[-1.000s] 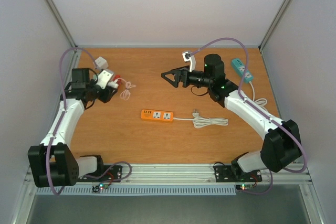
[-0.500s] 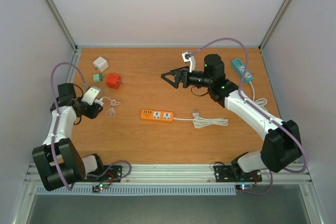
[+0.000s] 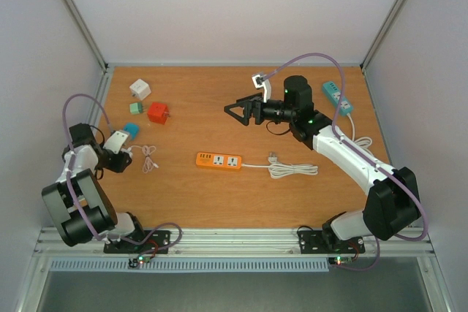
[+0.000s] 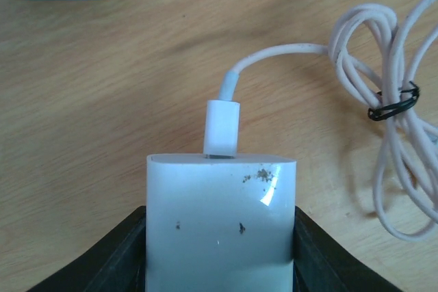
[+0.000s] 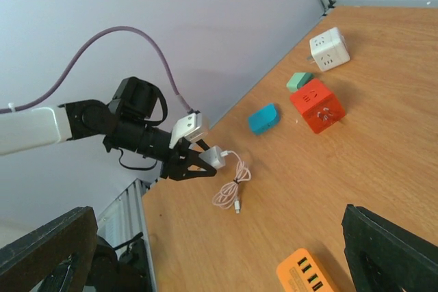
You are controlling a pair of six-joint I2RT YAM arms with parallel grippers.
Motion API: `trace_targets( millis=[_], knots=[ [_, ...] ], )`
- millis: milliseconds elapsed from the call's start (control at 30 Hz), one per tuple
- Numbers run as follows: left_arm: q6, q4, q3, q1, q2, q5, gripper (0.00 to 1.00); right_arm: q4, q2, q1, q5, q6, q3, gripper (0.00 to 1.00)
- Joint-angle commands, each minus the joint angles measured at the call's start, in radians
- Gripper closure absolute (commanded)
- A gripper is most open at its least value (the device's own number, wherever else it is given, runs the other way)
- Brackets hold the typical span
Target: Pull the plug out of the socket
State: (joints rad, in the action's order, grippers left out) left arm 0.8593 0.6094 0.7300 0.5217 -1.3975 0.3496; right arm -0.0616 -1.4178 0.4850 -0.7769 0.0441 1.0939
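My left gripper lowers the white charger block next and releases it on the table, since it still hangs above bare wood (image 3: 129,156) (image 4: 220,218) beside the cable bundle.
My left gripper (image 4: 220,237) is shut on a white charger block (image 4: 220,223), the socket, its black fingers (image 4: 126,254) pressed against the block's two sides. A white plug (image 4: 222,126) sits in the block's front face. Its thin white cable runs to a tied bundle (image 4: 404,135) lying on the wooden table. From above, the left gripper (image 3: 124,153) is at the table's left edge, with the cable bundle (image 3: 150,158) just right of it. My right gripper (image 3: 234,109) hangs open and empty over the middle back, far from the block (image 5: 217,157).
A blue adapter (image 3: 131,130) lies just beyond the left gripper. A red cube (image 3: 156,112), a small green adapter (image 3: 135,107) and a white cube (image 3: 139,90) sit further back. An orange power strip (image 3: 219,160) with coiled cord (image 3: 292,170) lies mid-table. A teal strip (image 3: 336,96) lies back right.
The left arm has drawn back toward the near left edge, carrying the charger block and dragging the cable away from the red cube. The right arm has not moved.
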Motion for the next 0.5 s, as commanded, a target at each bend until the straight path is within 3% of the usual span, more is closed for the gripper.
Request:
trace_targets(
  millis=[0, 200, 467],
  knots=[
    [0.023, -0.079, -0.018, 0.006, -0.045, -0.022, 0.68, 0.032, 0.011, -0.005, -0.028, 0.068, 0.023, 0.02],
    [0.021, -0.108, -0.030, 0.006, -0.075, -0.043, 0.64, 0.115, -0.009, -0.005, -0.044, 0.131, 0.052, 0.02],
    [0.023, -0.101, -0.033, 0.006, -0.077, -0.050, 0.47, 0.233, -0.063, -0.005, -0.064, 0.224, 0.104, 0.01]
  ],
)
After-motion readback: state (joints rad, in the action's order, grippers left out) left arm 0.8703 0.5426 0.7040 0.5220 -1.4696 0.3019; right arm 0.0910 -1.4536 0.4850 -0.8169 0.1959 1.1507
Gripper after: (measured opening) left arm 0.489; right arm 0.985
